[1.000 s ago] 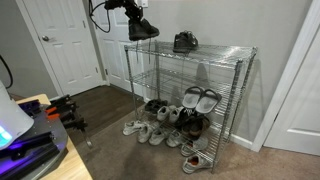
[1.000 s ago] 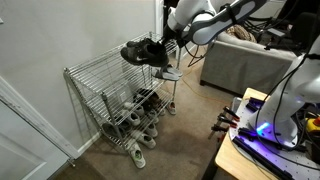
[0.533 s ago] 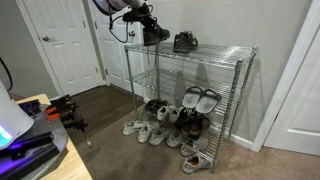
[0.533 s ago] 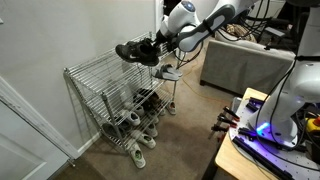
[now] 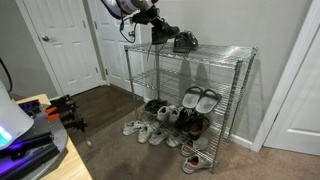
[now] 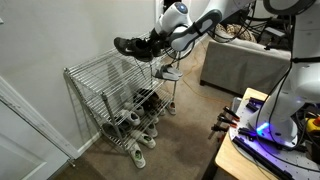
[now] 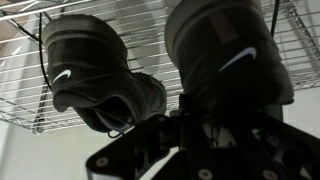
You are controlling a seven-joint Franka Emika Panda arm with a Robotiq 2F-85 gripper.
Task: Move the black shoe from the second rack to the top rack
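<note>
Next, my gripper lowers the held shoe onto the free wires of the top shelf below it, shifting toward the second shoe.
My gripper [image 5: 150,24] is shut on a black shoe [image 5: 161,34] and holds it just above the wire rack's top shelf [image 5: 215,50]. A second black shoe [image 5: 185,42] rests on that shelf right beside it. In an exterior view the held shoe [image 6: 134,45] hangs over the rack with the gripper [image 6: 160,42] behind it. In the wrist view the held shoe [image 7: 225,50] is close above the dark jaws [image 7: 190,118], and the other shoe [image 7: 95,75] lies on the wire shelf to its left.
The wire rack [image 5: 240,100] stands against the wall, with a white door [image 5: 65,45] to one side. Several shoes [image 5: 170,120] lie on its bottom shelf and on the floor in front. A table edge with equipment [image 5: 30,140] is in the foreground.
The arm has carried the black shoe from over the left end of the rack inward over the top shelf and slightly down, up next to the resting shoe.
</note>
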